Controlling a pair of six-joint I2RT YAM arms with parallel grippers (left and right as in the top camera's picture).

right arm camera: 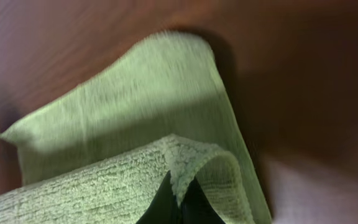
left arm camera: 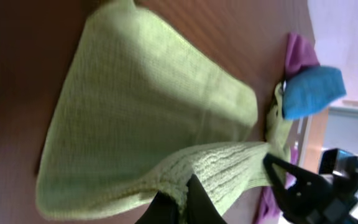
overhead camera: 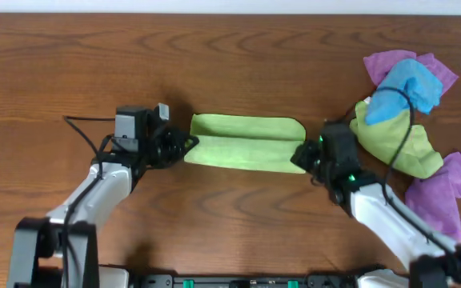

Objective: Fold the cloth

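Observation:
The cloth's far part is uncovered, so my right gripper needs to move its pinched corner of the cloth outward and down toward the cloth's far corner nearest the heap and let it go.
A light green cloth [overhead camera: 242,142] lies in the middle of the wooden table, its near edge lifted and carried over the far part. My left gripper [overhead camera: 184,146] is shut on the cloth's left near corner; the left wrist view shows the cloth [left arm camera: 142,106] with its edge pinched between the black fingers [left arm camera: 182,202]. My right gripper [overhead camera: 301,154] is shut on the right near corner; the right wrist view shows the cloth [right arm camera: 135,118] with its hem curling over the fingertips [right arm camera: 178,202].
A heap of other cloths sits at the right: purple [overhead camera: 390,62], blue [overhead camera: 410,86], green [overhead camera: 398,140] and another purple [overhead camera: 442,196]. The right arm's cable runs over this heap. The blue cloth also shows in the left wrist view [left arm camera: 312,92].

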